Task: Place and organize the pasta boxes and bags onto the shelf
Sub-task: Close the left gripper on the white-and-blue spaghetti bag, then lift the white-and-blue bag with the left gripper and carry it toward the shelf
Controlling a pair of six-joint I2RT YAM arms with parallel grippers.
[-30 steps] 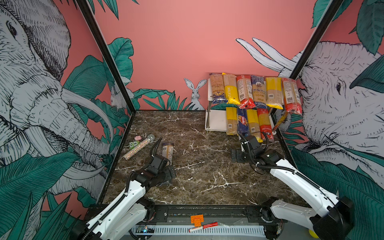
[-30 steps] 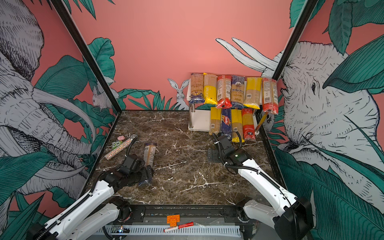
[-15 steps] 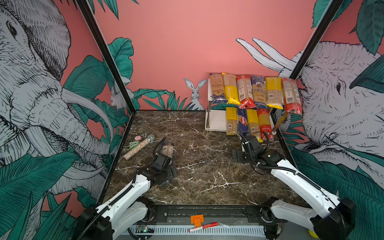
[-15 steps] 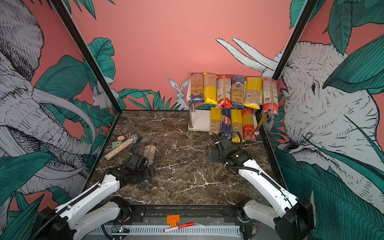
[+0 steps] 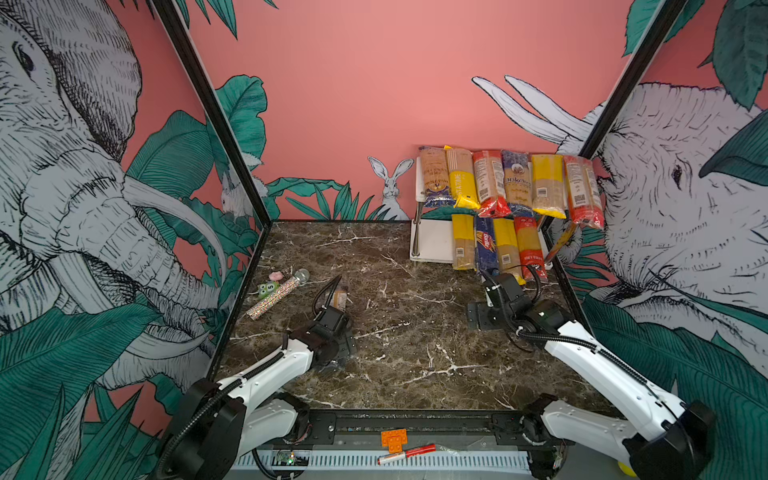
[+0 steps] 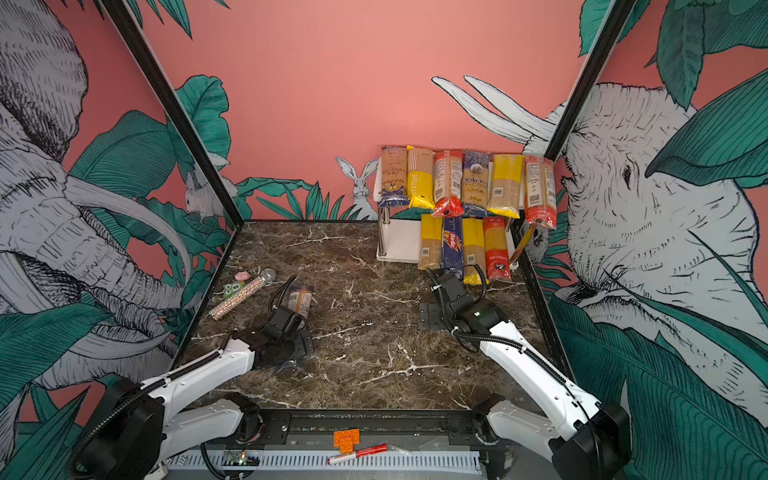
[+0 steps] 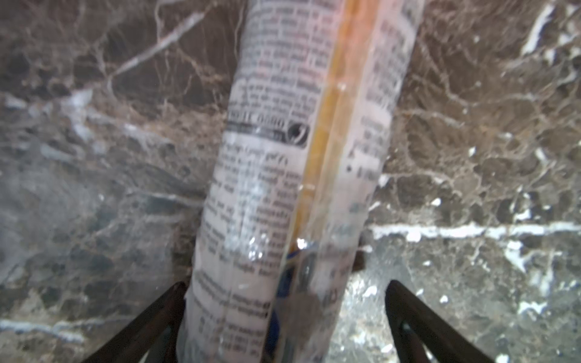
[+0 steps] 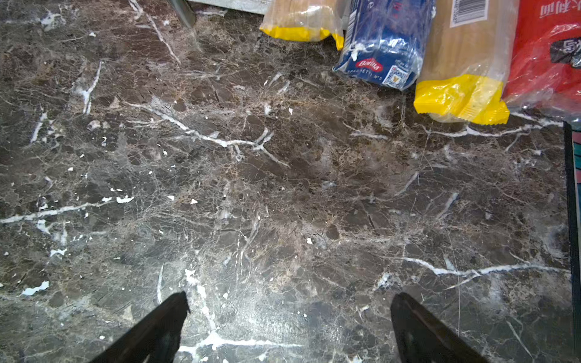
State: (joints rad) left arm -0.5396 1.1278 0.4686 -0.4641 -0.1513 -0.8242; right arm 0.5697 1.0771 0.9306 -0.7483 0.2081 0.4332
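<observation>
The left gripper stays low over the clear pasta bag next and draws its fingers together onto the printed sides, since the bag lies between them.
One clear pasta bag (image 7: 292, 163) with printed text lies on the marble at the left; only its far end (image 5: 340, 297) (image 6: 300, 301) shows in both top views. My left gripper (image 7: 286, 284) (image 5: 340, 345) is open and straddles this bag, one finger against its side and the other a gap away. The white shelf (image 5: 432, 245) (image 6: 399, 245) stands at the back right with several packs on each tier, among them the blue Barilla bag (image 5: 485, 245) (image 8: 383, 47). My right gripper (image 8: 290, 295) (image 5: 484, 318) hangs open over bare marble just in front of the lower-tier packs.
A speckled glittery tube (image 5: 277, 294), a green toy (image 5: 268, 289) and a pink piece (image 5: 275, 275) lie by the left wall. An orange brick (image 5: 393, 439) and a red-and-white marker (image 5: 407, 453) rest on the front rail. The right wall runs close beside the shelf.
My left gripper has come down over the lone bag, which now sits between its fingers. The right arm has hardly moved.
</observation>
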